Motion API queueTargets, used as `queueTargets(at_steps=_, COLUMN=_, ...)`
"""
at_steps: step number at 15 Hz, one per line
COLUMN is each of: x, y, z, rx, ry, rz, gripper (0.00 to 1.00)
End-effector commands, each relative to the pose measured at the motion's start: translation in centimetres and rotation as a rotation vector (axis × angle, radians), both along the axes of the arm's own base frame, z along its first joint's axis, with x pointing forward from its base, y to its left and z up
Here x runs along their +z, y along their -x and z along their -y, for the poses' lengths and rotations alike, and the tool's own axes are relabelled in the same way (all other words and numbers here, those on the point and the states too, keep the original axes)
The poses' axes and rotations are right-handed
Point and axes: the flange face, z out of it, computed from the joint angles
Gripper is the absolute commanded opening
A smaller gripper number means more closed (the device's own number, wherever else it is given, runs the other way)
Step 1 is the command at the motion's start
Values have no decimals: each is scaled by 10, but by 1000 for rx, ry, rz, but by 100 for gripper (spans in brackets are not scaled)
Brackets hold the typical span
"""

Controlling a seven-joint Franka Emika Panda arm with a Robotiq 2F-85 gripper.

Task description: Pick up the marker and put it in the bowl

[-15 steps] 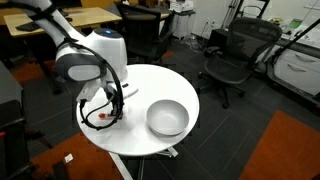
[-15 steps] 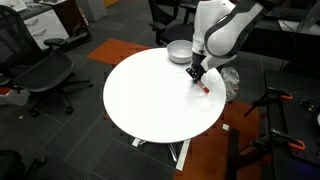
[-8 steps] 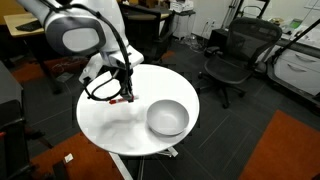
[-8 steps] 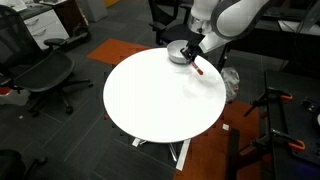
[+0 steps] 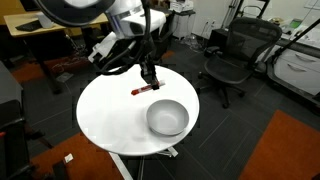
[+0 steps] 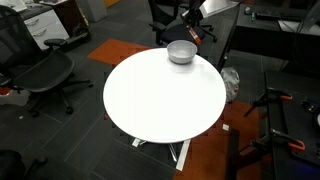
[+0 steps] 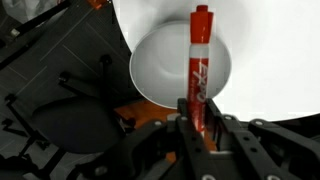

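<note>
My gripper needs to go down next and move over the light-grey bowl's open middle to let go of the marker [image 5: 143,91], because the bowl is below my gripper and to one side.
My gripper [image 7: 197,118] is shut on the red marker [image 7: 198,62] near the end away from its cap, which has a whitish band next to it. In the wrist view the marker points out over the round light-grey bowl [image 7: 158,66], which lies below it. In an exterior view the gripper [image 5: 150,79] holds the marker [image 5: 143,91] in the air, above the table and just behind the empty bowl [image 5: 167,118]. In both exterior views the gripper [image 6: 192,22] hangs well above the bowl [image 6: 181,52], not touching it.
The bowl stands on a round white table [image 5: 110,115], near its edge [image 6: 160,100]. Black office chairs stand around it [image 5: 228,60] [image 6: 45,70]. Desks line the back of the room. Dark floor and an orange carpet patch lie below.
The gripper has lifted the marker off the table and carried it up and across toward the bowl. The bowl has not moved.
</note>
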Motion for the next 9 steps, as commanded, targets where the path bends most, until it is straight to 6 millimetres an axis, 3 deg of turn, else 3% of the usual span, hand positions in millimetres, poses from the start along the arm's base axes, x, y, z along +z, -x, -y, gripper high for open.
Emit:
queueTargets(at_steps=1, x=16, y=-24, z=12, rx=-19, ry=23, rz=-10, gripper=5)
queueTargets(at_steps=4, x=12, y=-41, z=19, rx=-29, ry=10, rz=-39, gripper=5)
queueTargets(at_steps=9, x=-17, y=-61, z=41, rx=-79, ry=-54, rz=-100, gripper=5)
